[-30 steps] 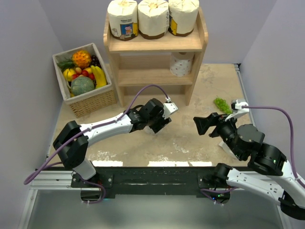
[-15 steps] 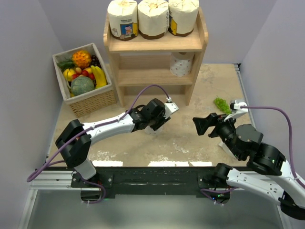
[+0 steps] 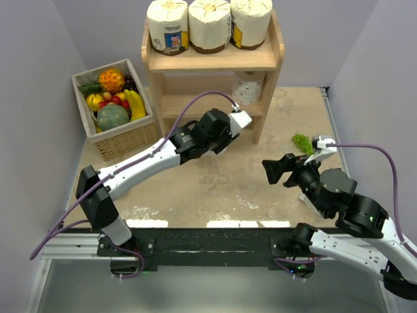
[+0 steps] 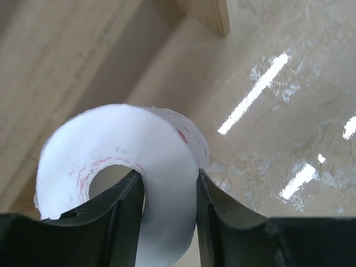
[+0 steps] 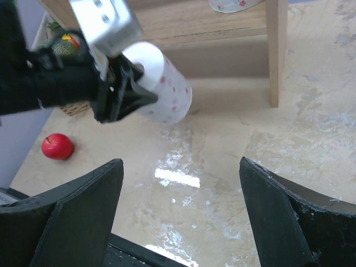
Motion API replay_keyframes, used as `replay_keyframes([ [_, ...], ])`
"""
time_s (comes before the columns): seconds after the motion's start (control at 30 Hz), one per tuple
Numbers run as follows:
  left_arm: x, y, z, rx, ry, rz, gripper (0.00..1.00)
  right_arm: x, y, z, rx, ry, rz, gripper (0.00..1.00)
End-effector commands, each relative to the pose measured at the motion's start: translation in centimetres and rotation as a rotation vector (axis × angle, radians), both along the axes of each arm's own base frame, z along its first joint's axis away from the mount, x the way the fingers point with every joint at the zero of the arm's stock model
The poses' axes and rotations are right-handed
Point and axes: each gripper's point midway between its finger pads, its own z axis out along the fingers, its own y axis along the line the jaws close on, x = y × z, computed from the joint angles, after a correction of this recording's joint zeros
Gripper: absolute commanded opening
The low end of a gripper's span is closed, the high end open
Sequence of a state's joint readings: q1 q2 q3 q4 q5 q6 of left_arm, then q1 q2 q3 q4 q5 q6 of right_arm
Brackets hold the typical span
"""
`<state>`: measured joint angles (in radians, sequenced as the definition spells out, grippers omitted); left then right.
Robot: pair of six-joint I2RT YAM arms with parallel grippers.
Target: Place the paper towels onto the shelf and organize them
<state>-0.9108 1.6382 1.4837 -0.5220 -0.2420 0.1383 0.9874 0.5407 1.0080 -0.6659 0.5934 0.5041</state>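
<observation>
The lower level of the shelf is empty beside its one dotted roll (image 3: 247, 88), so I will lift my left gripper, move it outward over that bare wood and let go of the held roll.
My left gripper (image 4: 169, 186) is shut on a small white paper towel roll with red dots (image 4: 139, 144), one finger inside the core and one outside. In the right wrist view that roll (image 5: 166, 83) hangs off the table in front of the shelf (image 5: 276, 50). From above, the left gripper (image 3: 220, 138) hides the roll. The wooden shelf (image 3: 208, 60) carries three large cream rolls (image 3: 209, 25) on top and one small dotted roll (image 3: 247, 88) on the tier below. My right gripper (image 3: 277, 171) stands open and empty, to the right.
A wicker fruit basket (image 3: 127, 140) stands left of the shelf. A red apple (image 5: 57, 146) lies on the table near the left arm. A green bunch (image 3: 301, 141) lies right of the shelf. Walls close in on both sides.
The left gripper shut on the dotted roll, lifted it off the table and carried it towards the shelf. The right arm has barely moved.
</observation>
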Motion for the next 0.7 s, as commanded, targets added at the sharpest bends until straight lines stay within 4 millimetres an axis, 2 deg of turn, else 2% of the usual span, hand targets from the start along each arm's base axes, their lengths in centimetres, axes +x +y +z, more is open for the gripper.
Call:
replay_keyframes([
  [0.0,1.9,0.1,9.1,-0.061,-0.188,0.021,0.38,0.6,0.4,0.7,0.021,-0.015,-0.018,0.89],
  [0.07,2.6,0.3,10.4,-0.049,-0.231,0.035,0.38,0.6,0.4,0.6,0.017,-0.012,-0.02,0.89],
  [0.1,3.0,0.2,11.8,-0.066,-0.262,0.042,0.38,0.7,0.5,0.5,0.013,-0.009,-0.02,0.89],
  [0.17,3.5,0.1,12.6,-0.059,-0.296,0.043,0.38,0.6,0.5,0.5,0.009,-0.008,-0.017,0.89],
  [0.2,3.7,0.0,13.9,-0.077,-0.318,0.045,0.38,0.7,0.5,0.6,0.009,-0.008,-0.02,0.89],
  [0.27,4.1,-0.4,14.4,-0.071,-0.334,0.041,0.38,0.7,0.4,0.8,0.009,-0.009,-0.024,0.89],
  [0.3,4.3,-0.5,15.4,-0.086,-0.355,0.046,0.38,0.7,0.4,0.9,0.011,-0.011,-0.024,0.89],
  [0.37,4.9,-0.5,15.9,-0.072,-0.383,0.059,0.38,0.7,0.3,1.0,0.011,-0.014,-0.027,0.89],
  [0.4,5.1,-0.5,16.8,-0.085,-0.404,0.064,0.38,0.7,0.2,1.0,0.01,-0.014,-0.028,0.89],
  [0.57,5.8,-0.4,17.6,-0.069,-0.449,0.077,0.4,0.7,0.3,1.4,0.003,-0.018,-0.027,0.89],
  [0.67,6.7,-0.4,17.0,-0.044,-0.468,0.088,0.4,0.8,0.4,1.6,0.0,-0.022,-0.026,0.89],
])
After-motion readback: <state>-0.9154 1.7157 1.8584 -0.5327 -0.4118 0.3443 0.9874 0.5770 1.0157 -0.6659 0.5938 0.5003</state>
